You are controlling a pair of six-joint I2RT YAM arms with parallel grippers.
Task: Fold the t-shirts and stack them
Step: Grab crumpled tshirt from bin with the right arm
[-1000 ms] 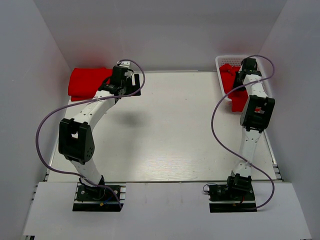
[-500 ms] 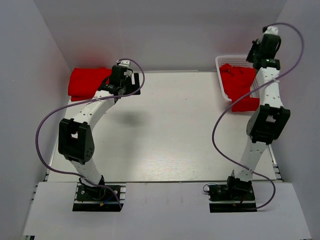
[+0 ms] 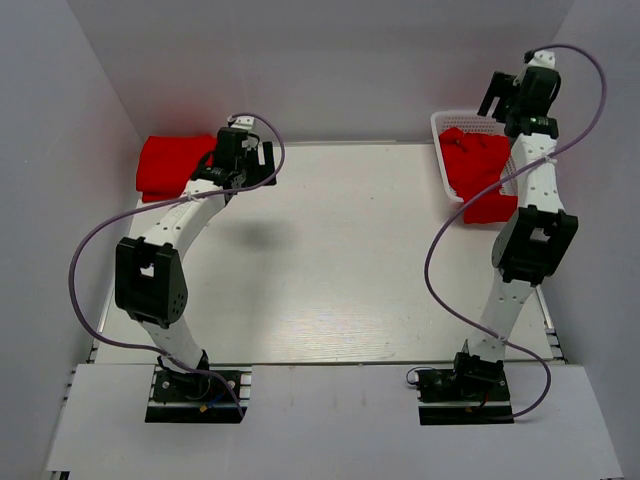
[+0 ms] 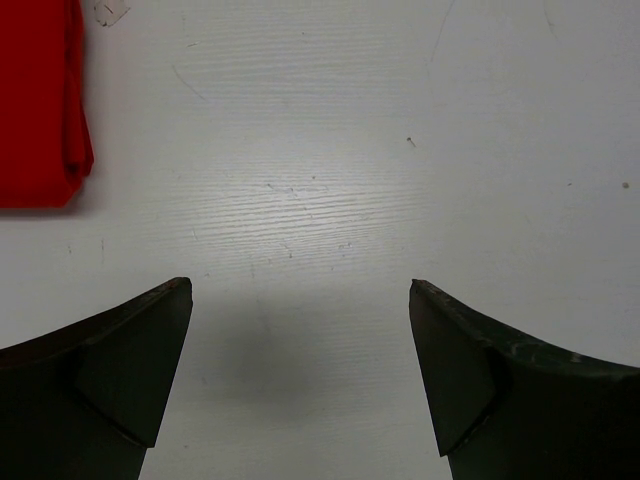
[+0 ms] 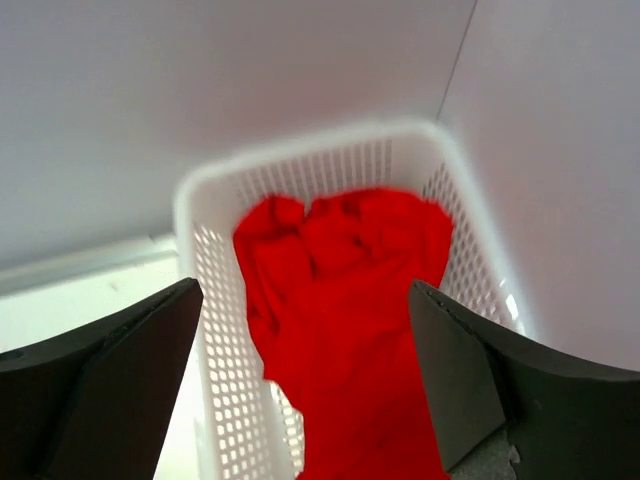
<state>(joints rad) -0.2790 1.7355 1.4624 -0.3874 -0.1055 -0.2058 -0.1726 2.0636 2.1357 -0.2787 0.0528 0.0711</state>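
The crumpled cloth lies well below my right gripper's open fingers, so this gripper drops down into the white basket point(image 3: 437, 125) next, onto the middle of the crumpled red t-shirt point(image 3: 476, 162).
A folded red t-shirt point(image 3: 172, 165) point(image 4: 35, 100) lies at the table's far left corner. My left gripper point(image 3: 240, 160) point(image 4: 300, 290) hovers just to its right, open, with only bare table between its fingers. Another red t-shirt point(image 3: 480, 170) point(image 5: 340, 290), crumpled, lies in the white basket point(image 3: 437, 125) point(image 5: 300, 150) at the far right, and one end spills over the basket's near rim. My right gripper point(image 3: 508, 98) point(image 5: 305, 290) stands high above the basket, open and holding nothing.
Grey walls enclose the table on the left, the back and the right. The basket sits tight in the far right corner. The white tabletop point(image 3: 340, 250) stretches between the two arms.
My right arm has risen out of the basket and its jaws have opened, leaving the red t-shirt draped in the basket. The left gripper has shifted slightly left.
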